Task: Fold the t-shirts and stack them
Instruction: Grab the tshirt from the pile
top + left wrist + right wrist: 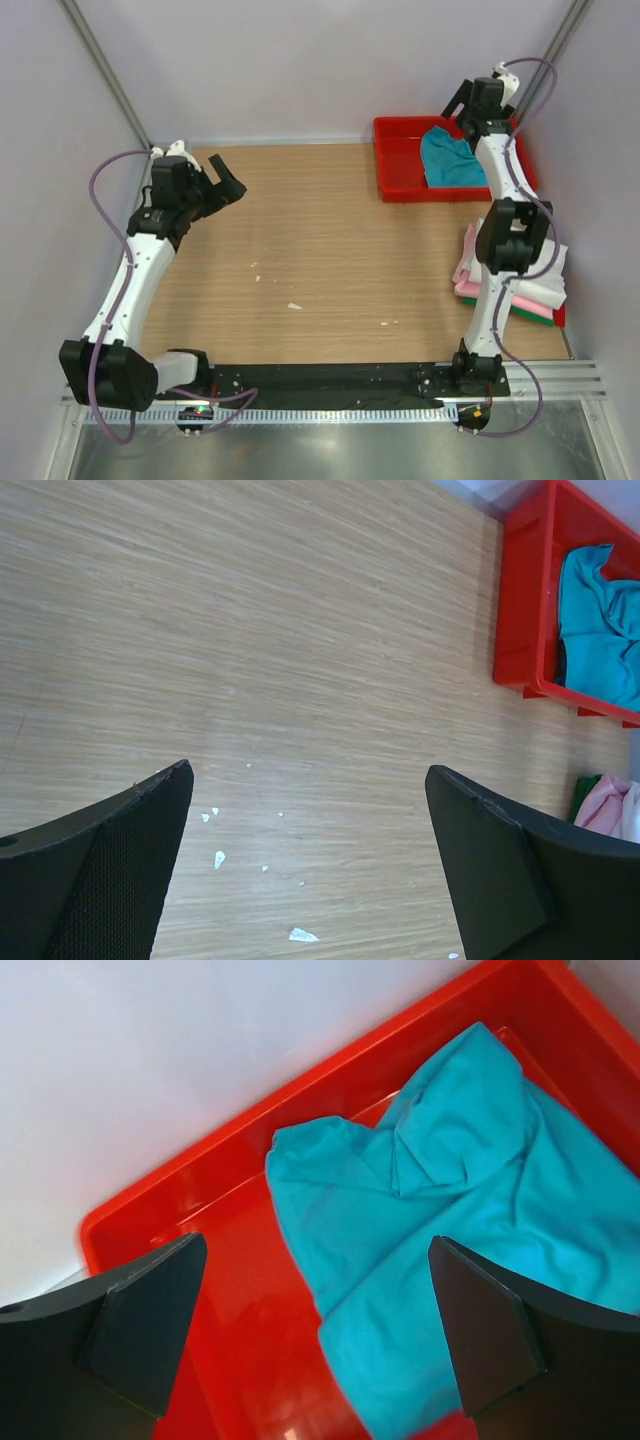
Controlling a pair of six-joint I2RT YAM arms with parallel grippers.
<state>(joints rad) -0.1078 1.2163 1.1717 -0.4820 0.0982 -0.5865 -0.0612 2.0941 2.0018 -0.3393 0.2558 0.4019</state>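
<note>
I will next move my right gripper down into the red tray and onto that crease (449, 153), because a diagonal crease (413, 1236) stands across the teal t-shirt beside its bunched fold.
A crumpled teal t-shirt (452, 160) lies in the red tray (400, 125) at the back right. My right gripper (460, 112) hangs open above it; in the right wrist view the teal t-shirt (450, 1190) and the tray floor (240, 1290) show below the open right gripper (315, 1245), with nothing between the fingers. A stack of folded t-shirts (540, 295), white over pink and green, sits at the right edge, partly hidden by the right arm. My left gripper (228, 180) is open over the bare back left of the table, and the left wrist view shows this left gripper (308, 770) holding nothing.
Small white scraps (218, 859) dot the wooden table (320, 250). In the left wrist view the red tray (520, 600) with the teal shirt (600, 630) is at the upper right, and the pink folded shirt (610, 810) shows at the right edge. Grey walls close in on three sides.
</note>
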